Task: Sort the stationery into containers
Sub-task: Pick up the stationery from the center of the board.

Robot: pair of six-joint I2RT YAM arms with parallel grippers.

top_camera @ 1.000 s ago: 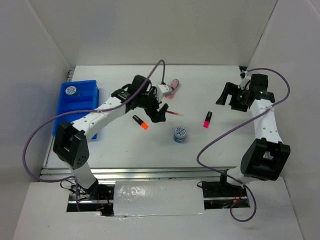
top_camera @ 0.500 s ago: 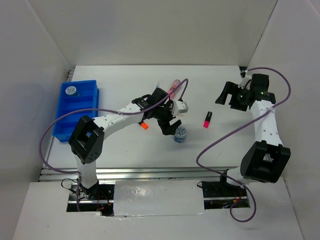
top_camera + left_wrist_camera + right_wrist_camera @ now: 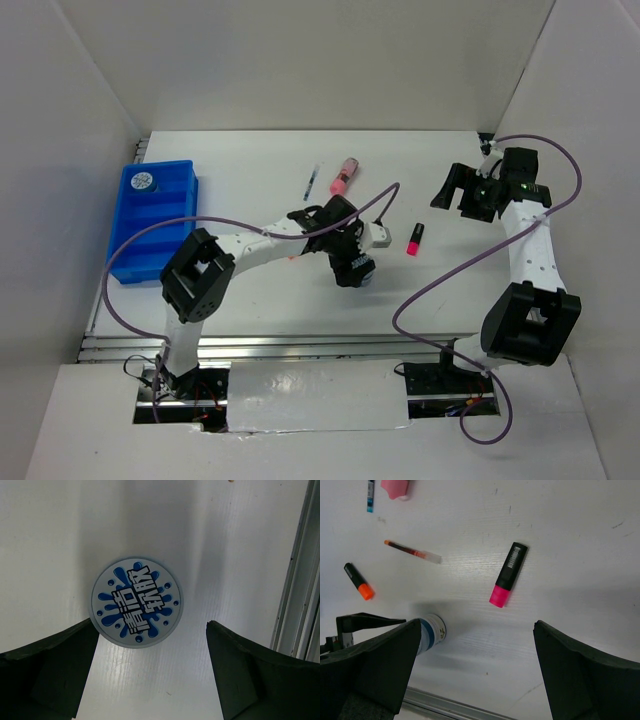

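The tub sits nearer the finger away from the metal bar, so the left gripper has to move outward and ahead until both fingers are around the tub's sides, and then close.
A round blue-white tub stands upright on the table, just ahead of my open left gripper (image 3: 150, 680) and nearer its left finger. In the top view this gripper (image 3: 352, 268) hangs over the tub (image 3: 363, 275) and hides most of it. My right gripper (image 3: 458, 190) is open and empty at the far right, high above the table. Its view shows a black-pink highlighter (image 3: 508, 574), a black-orange highlighter (image 3: 358, 581), a red pen (image 3: 412, 551), a blue pen (image 3: 370, 489), a pink marker (image 3: 395, 487) and the tub (image 3: 431, 632). The blue tray (image 3: 160, 225) stands far left and holds a second tub (image 3: 143, 180).
White walls close in the table on the left, back and right. A metal rail (image 3: 300, 580) runs along the table's near edge, close to the tub. The left arm's purple cable (image 3: 385, 195) loops over the middle of the table.
My left gripper has moved right and toward the near edge, from above the red pen to over the tub. The right arm has not moved.
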